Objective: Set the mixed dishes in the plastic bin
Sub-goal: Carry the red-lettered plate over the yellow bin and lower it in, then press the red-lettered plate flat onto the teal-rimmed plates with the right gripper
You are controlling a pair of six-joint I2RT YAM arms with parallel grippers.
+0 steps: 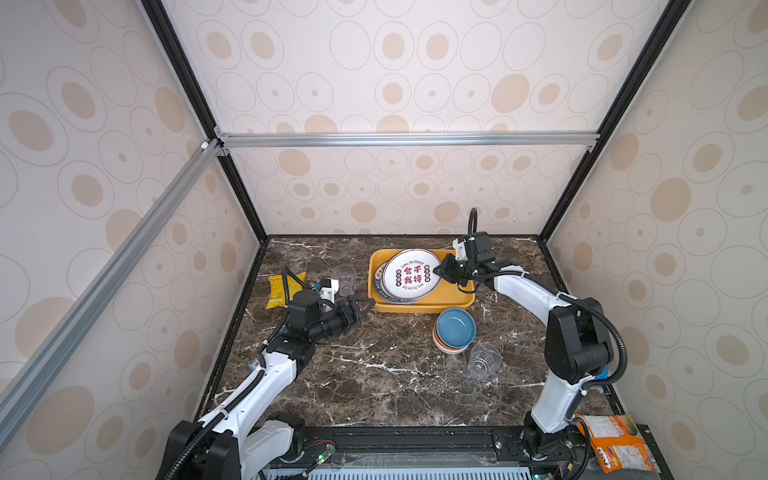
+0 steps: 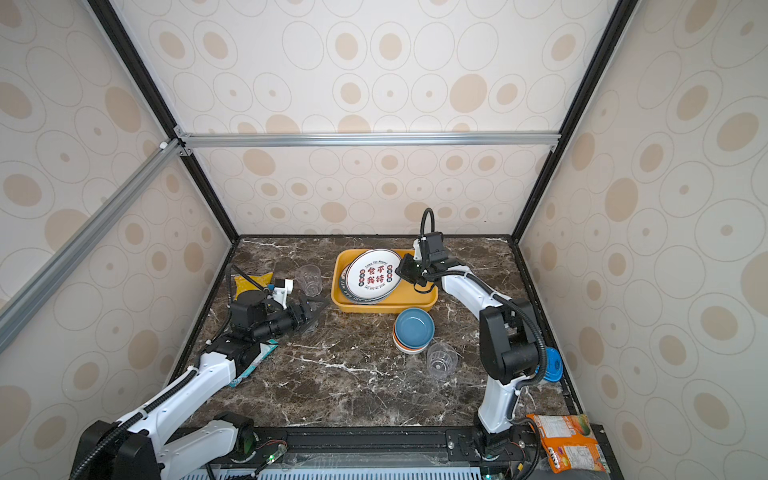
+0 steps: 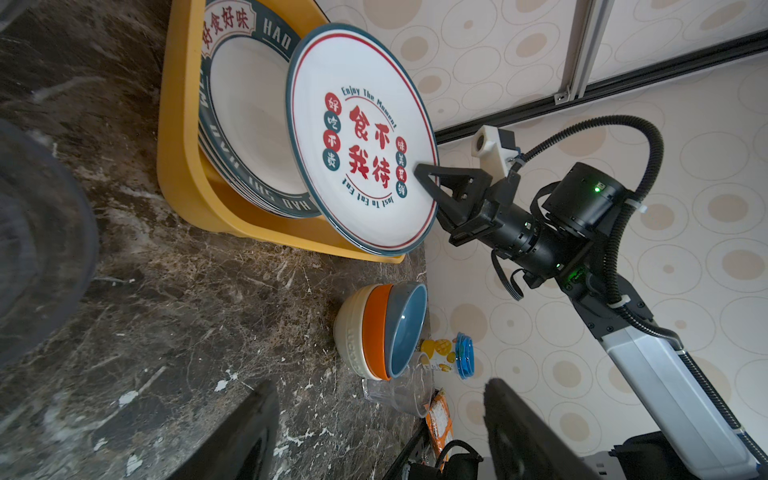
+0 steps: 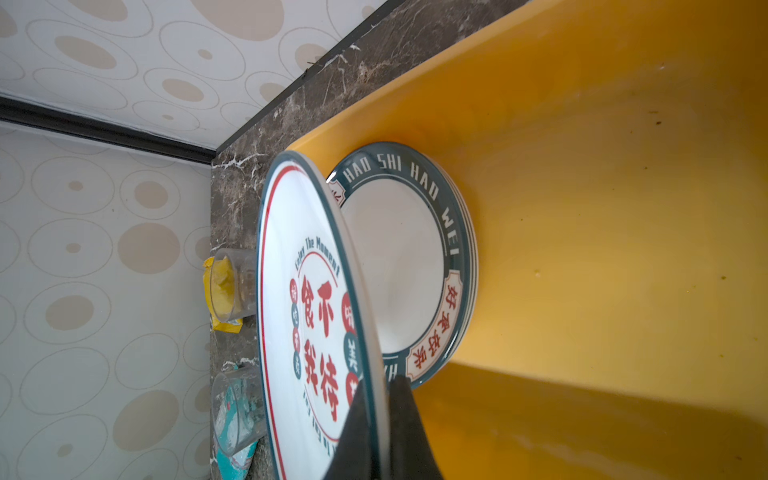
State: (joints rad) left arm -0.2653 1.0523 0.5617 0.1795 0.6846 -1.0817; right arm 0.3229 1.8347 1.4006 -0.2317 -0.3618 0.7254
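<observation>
The white plate still hangs tilted; my right gripper will next lower it onto the stack of green-rimmed plates below the gripper, then release the white plate's rim.
The yellow-orange plastic bin (image 1: 419,306) (image 2: 415,297) stands at the back middle with a stack of green-rimmed plates (image 3: 245,116) (image 4: 399,257) in it. My right gripper (image 1: 440,272) (image 4: 380,386) is shut on the rim of a white plate with red characters (image 1: 411,272) (image 3: 357,141), held tilted over that stack. My left gripper (image 1: 365,308) (image 3: 382,415) is open and empty, just off the bin's near left corner. A blue, an orange and a white bowl sit nested (image 1: 455,330) in front of the bin. Two clear cups stand left of the bin; another (image 1: 484,360) stands beside the bowls.
A yellow snack bag (image 1: 278,291) lies at the left wall behind my left arm. A teal packet (image 2: 257,361) shows under that arm. An orange printed packet (image 1: 615,444) lies at the front right corner. A blue-lidded tub (image 2: 550,365) sits behind my right arm.
</observation>
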